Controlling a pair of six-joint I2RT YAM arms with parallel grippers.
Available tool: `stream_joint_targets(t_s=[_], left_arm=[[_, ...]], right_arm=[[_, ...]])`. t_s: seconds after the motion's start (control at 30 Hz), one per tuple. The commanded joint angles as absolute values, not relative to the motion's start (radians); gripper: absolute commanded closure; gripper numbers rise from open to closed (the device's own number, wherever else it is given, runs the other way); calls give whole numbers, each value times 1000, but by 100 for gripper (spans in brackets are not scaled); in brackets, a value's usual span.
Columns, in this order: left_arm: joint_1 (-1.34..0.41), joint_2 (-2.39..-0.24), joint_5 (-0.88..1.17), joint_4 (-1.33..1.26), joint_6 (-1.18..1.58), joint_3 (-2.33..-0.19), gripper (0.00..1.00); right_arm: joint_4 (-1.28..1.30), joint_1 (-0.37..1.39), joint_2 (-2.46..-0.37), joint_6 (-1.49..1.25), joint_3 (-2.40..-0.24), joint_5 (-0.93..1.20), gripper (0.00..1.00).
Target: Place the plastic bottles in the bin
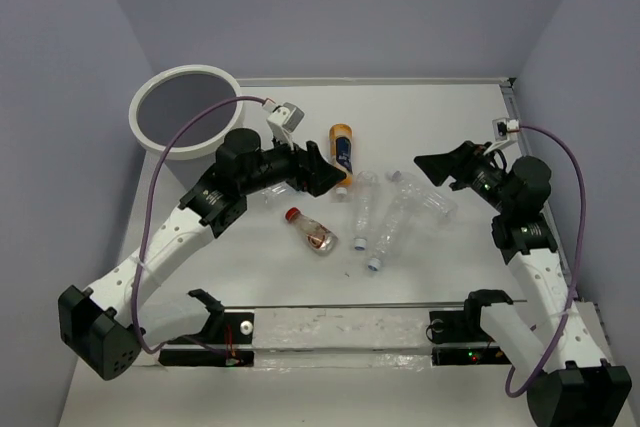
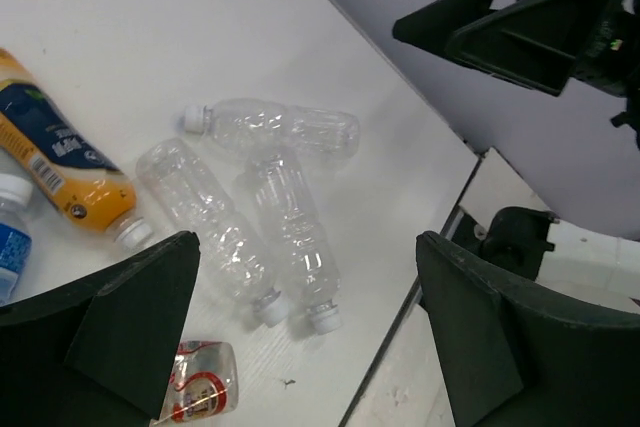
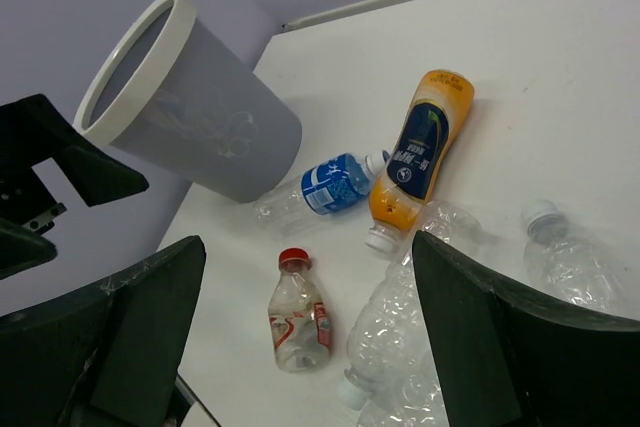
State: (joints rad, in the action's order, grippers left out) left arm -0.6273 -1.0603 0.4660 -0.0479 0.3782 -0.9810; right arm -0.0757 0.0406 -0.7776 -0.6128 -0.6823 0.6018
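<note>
My left gripper should go down next, tilting its fingers down, onto the blue label of the clear bottle (image 2: 12, 255), because the bottle's cap end is close beside the orange-yellow one.
The bin (image 1: 141, 97) stands at the far left; its grey wall shows in the right wrist view (image 3: 215, 132). The plastic bottles lie mid-table: an orange-yellow one with a blue label (image 1: 343, 147) (image 3: 421, 152) (image 2: 60, 162), a red-capped clear one (image 1: 312, 231) (image 3: 297, 322), three clear crinkled ones (image 1: 363, 209) (image 1: 392, 229) (image 1: 425, 192), and a blue-labelled clear one (image 3: 320, 187) beside the bin. My left gripper (image 1: 335, 175) (image 2: 307, 239) hovers open and empty above the bottles. My right gripper (image 1: 432, 169) (image 3: 308, 243) is open and empty to their right.
A clear strip with dark brackets (image 1: 340, 332) runs along the near table edge between the arm bases. Purple walls close the back and both sides. A metal rail (image 1: 512, 107) lines the right edge. A thin seam (image 2: 400, 337) borders the table by the clear bottles.
</note>
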Motion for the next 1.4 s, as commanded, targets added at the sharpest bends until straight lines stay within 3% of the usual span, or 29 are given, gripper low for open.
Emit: stream_joint_targets(t_s=[0.0,0.17,0.27,0.5,0.83,1.37], left_arm=[[-634,-1089,317,26,321,-1023,1],[-649,-1193,148,144,249,-1049,1],[-689,-1249,-74,193,197,-1072,1],[-698,-1437,-280,225,124,-1084,1],[-695,-1738,-396,219,6,-1216,1],[-649,-1853,-380,219,-77,-1252,1]], right_arm=[[-138,38,-756,-589,-650,598,11],[-146,72,-742,-551,-620,545,13],[-146,72,-739,-538,-618,529,13],[-166,72,-747,-532,-584,532,13],[-184,81,-782,-538,-568,595,12],[-187,81,-798,-538,-565,617,11]])
